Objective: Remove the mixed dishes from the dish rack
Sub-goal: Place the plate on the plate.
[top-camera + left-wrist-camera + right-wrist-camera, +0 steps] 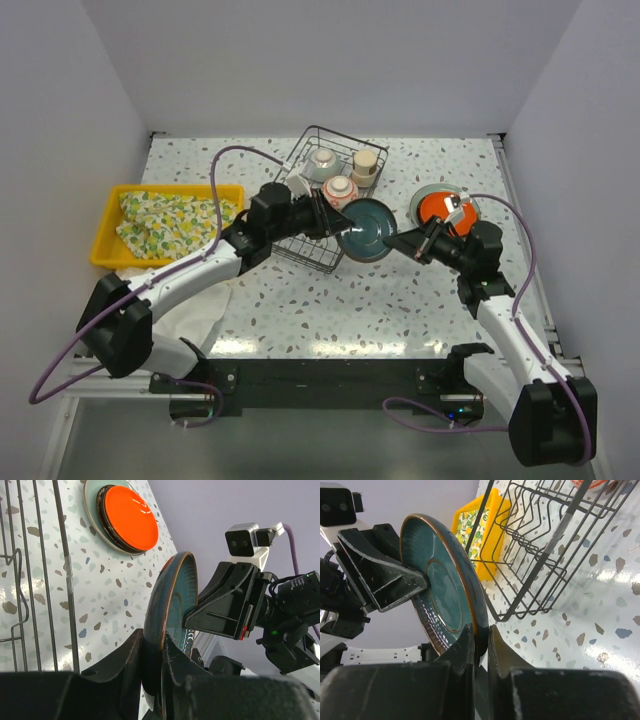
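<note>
I should move my right gripper to the right in the top view and down onto the orange-red plate (438, 206) to release the rim of the teal plate, since plates are stacked there.
A dark teal plate (368, 228) is roughly level above the table, just right of the dish rack (308, 262), held from both sides. My left gripper (336, 228) is letting go of its left rim; the rim still sits between my left gripper's (162, 647) jaws in the left wrist view. My right gripper (401, 243) is shut on the opposite rim, and the right wrist view shows the plate (445, 585) pinched in my right gripper (482, 635). In the rack stand a celadon bowl (322, 163), a red-patterned bowl (340, 190) and a beige cup (365, 166).
An orange-red plate (443, 208) lies on a stack of plates on the table to the right, partly behind my right arm. A yellow tray (108, 228) with a patterned cloth (170, 220) sits at the left. White walls close in three sides.
</note>
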Available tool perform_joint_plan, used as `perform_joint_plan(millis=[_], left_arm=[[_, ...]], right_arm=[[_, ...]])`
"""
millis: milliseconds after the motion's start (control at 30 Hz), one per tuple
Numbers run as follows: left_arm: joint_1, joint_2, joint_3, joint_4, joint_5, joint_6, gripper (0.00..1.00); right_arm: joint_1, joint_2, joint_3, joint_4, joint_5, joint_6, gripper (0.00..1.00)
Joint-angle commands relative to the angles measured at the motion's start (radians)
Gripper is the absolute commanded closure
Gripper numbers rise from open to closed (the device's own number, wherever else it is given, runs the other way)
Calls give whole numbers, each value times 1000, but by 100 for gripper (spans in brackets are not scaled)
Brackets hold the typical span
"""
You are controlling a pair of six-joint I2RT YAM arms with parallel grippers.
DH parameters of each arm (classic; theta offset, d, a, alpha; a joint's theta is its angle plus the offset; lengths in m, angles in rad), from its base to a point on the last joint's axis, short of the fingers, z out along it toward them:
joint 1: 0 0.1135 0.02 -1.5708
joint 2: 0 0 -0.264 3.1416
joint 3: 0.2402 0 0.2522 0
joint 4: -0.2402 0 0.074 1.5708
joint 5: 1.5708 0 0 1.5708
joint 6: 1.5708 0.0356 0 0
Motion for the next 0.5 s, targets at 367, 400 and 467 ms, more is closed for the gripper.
perform_joint_plan(millis=[367,400,467], left_arm=[[11,-189,0,-210,-422,370,12],[11,-206,-15,-235,-454,391,11],[10,-272,-41,-252,-555,456,4]], right_arm=[[-17,18,172,-219,148,-186,100],[-25,31,191,-219,151,-185,100],[-62,41,212,-221,169,-175,100]])
